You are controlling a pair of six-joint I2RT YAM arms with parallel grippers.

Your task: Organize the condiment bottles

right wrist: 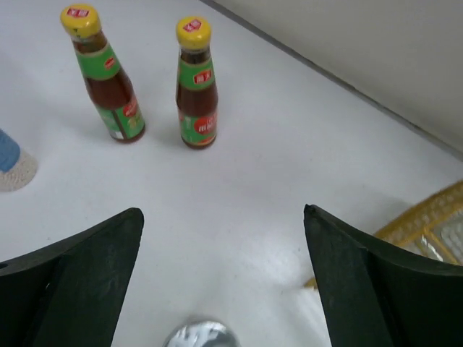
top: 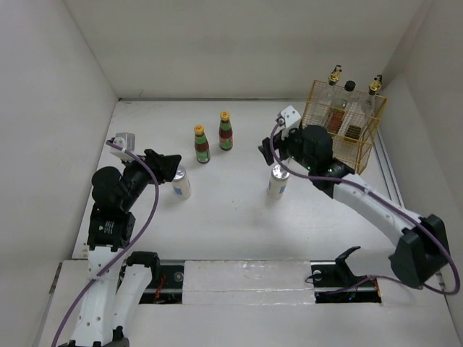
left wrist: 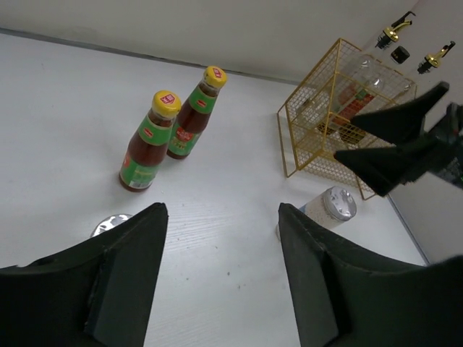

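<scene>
The white shaker is below the gripper and closer to my base, so my right gripper needs to move back next and go down over the white shaker's silver lid [top: 280, 172] [right wrist: 202, 335].
Two red-sauce bottles with green necks and yellow caps [top: 201, 144] [top: 226, 131] stand upright side by side mid-table. They also show in the left wrist view [left wrist: 148, 144] [left wrist: 194, 116] and the right wrist view [right wrist: 108, 79] [right wrist: 197, 87]. One white silver-lidded shaker [top: 181, 182] stands just below my left gripper [top: 173, 163]. Another shaker [top: 278, 181] stands just below my right gripper [top: 270, 149]. Three clear glass bottles, two gold-capped [top: 334, 74] [top: 374, 85] and one black-capped [top: 350, 87], stand in the rack. Both grippers [left wrist: 221, 210] [right wrist: 223, 211] are open and empty.
The yellow wire rack [top: 362, 144] stands at the back right by the wall; it also shows in the left wrist view [left wrist: 311, 137] and its corner in the right wrist view [right wrist: 427, 217]. White walls close in the table on three sides.
</scene>
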